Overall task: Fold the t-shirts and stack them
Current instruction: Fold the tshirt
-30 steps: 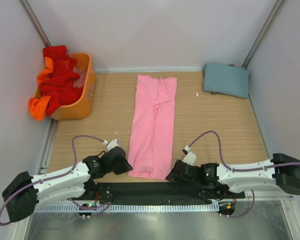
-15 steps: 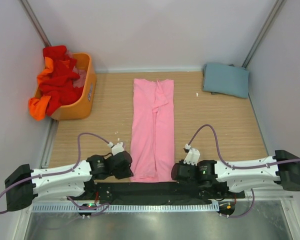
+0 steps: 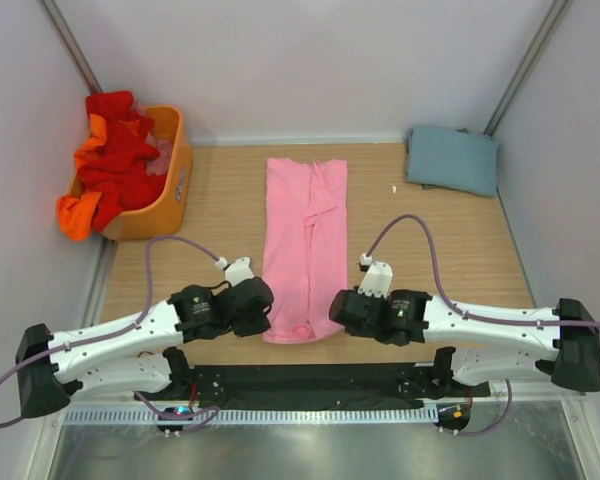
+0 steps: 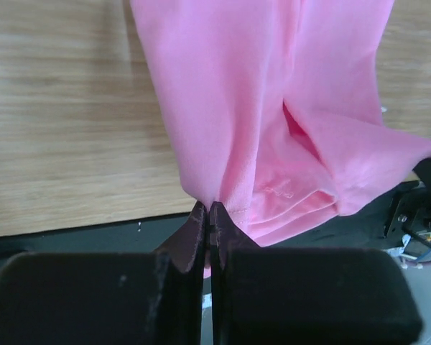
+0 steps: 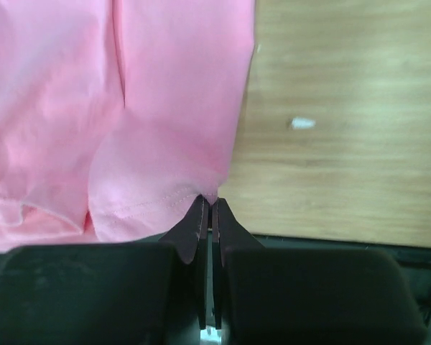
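The pink t-shirt still lies long, so the robot's right gripper will next carry its hem corner of the t-shirt outward over the t-shirt and let go of it just past the t-shirt's middle (image 3: 336,233).
A light pink t-shirt (image 3: 305,240) lies as a long narrow strip down the middle of the table, its near end lifted. My left gripper (image 3: 266,310) is shut on that end's left corner; the left wrist view shows the pink t-shirt (image 4: 266,108) pinched at my left gripper (image 4: 208,207). My right gripper (image 3: 332,311) is shut on the right corner, and the hem of the pink t-shirt (image 5: 165,108) runs into my right gripper (image 5: 207,202). A folded grey-blue t-shirt (image 3: 452,159) rests at the far right. Red and orange t-shirts (image 3: 108,160) are heaped in the basket.
The orange plastic basket (image 3: 170,190) stands at the far left against the wall. A black mat (image 3: 310,380) runs along the table's near edge between the arm bases. Walls close in the table on three sides.
Both grippers have moved away from the near edge with the shirt's near end, lifting it. The right gripper was already shut on its corner a second ago.
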Robot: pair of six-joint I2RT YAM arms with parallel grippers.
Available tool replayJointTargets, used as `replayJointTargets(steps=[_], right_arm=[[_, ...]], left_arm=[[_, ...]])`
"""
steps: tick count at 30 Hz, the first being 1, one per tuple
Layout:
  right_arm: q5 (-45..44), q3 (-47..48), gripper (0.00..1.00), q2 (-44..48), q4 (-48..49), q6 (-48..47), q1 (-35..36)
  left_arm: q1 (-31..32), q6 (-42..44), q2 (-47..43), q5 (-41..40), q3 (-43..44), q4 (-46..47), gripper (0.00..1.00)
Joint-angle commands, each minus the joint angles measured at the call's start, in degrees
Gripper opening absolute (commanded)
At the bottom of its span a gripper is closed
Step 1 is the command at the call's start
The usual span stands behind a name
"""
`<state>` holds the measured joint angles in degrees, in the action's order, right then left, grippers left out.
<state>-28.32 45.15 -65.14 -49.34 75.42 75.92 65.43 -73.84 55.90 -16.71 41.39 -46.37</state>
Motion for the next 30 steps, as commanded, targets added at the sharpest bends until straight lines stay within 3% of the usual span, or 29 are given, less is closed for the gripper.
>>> replayJointTargets(steps=[1,8,16,30], right_arm=[[-1.4,3.1,0.01,2.0,0.1,-9.6,-6.6],[4.1,8.4,0.01,-1.2,4.2,-24.7,-18.1],[5.9,14.6,0.01,-7.7,6.7,-33.3,-27.7],[10.3,22.2,0.01,-20.5,11.4,-42.5,-37.1]], left_arm=[[-3.0,5.2,2.4,-3.9,4.3,-4.3,0.0],[-14.7,15.8,10.0,1.5,12.5,-1.7,0.0],[-24.2,28.7,20.5,7.6,19.9,2.8,0.0],[-33.9,35.3,33.9,12.6,29.9,3.8,0.0]])
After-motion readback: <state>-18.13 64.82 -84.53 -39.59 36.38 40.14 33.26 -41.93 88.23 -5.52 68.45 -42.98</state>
